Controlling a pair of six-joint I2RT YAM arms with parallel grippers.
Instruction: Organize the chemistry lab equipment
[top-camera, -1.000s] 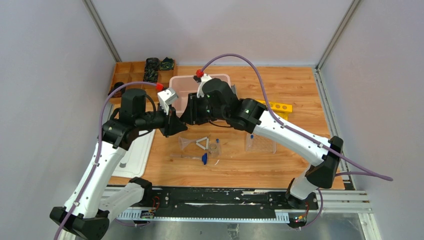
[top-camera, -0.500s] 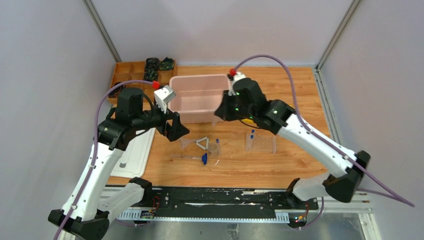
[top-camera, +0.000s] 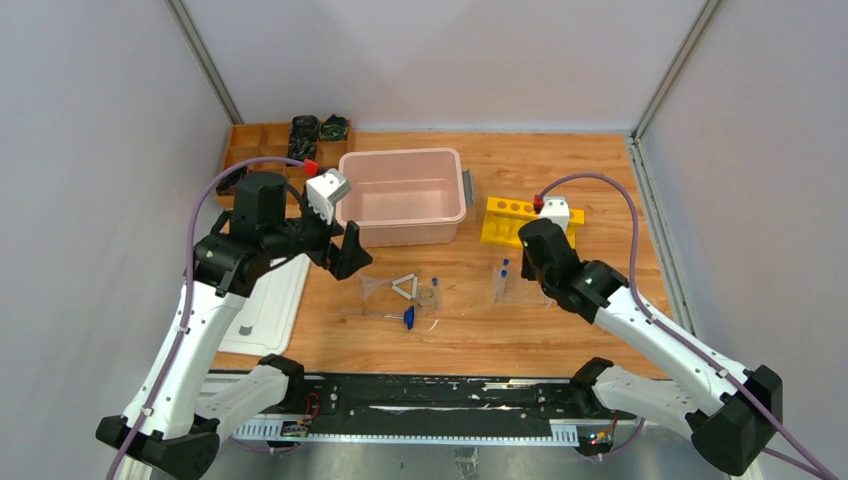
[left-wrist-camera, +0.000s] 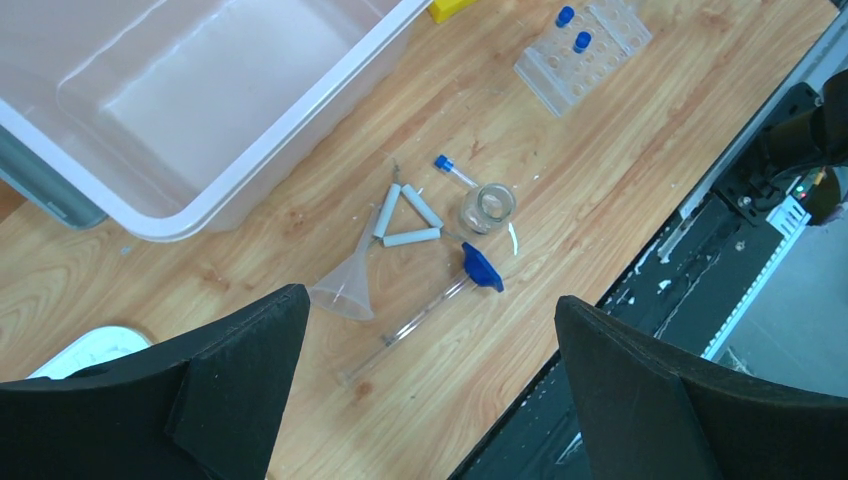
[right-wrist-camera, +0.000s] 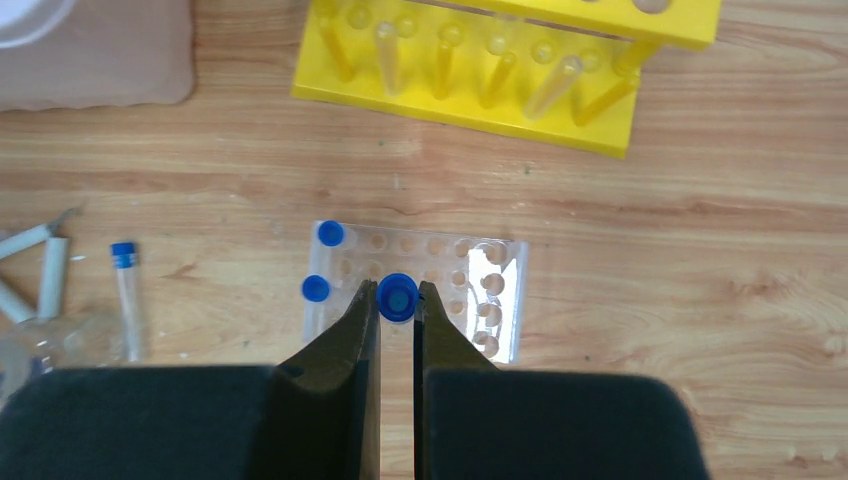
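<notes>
My right gripper moves outward next, lowers the blue-capped tube in and releases it. The far row's middle hole shows empty in the clear tube rack.
My right gripper is shut on a blue-capped clear tube, holding it upright just above the clear tube rack. Two more capped tubes stand in the rack's left end. A loose capped tube lies on the wood beside the small clear glass jar. The white triangle, clear funnel and blue-tipped thin rod lie close together below my left gripper. That gripper hangs wide open and holds nothing. From above it sits left of the funnel.
A pink bin stands behind the small items. A yellow tube rack sits behind the clear rack. A wooden compartment tray is at the back left, a white tray at the left, a black rail along the front edge.
My right arm swung from in front of the pink bin to the right and down over the clear rack. My left gripper opened and drew back slightly to the left.
</notes>
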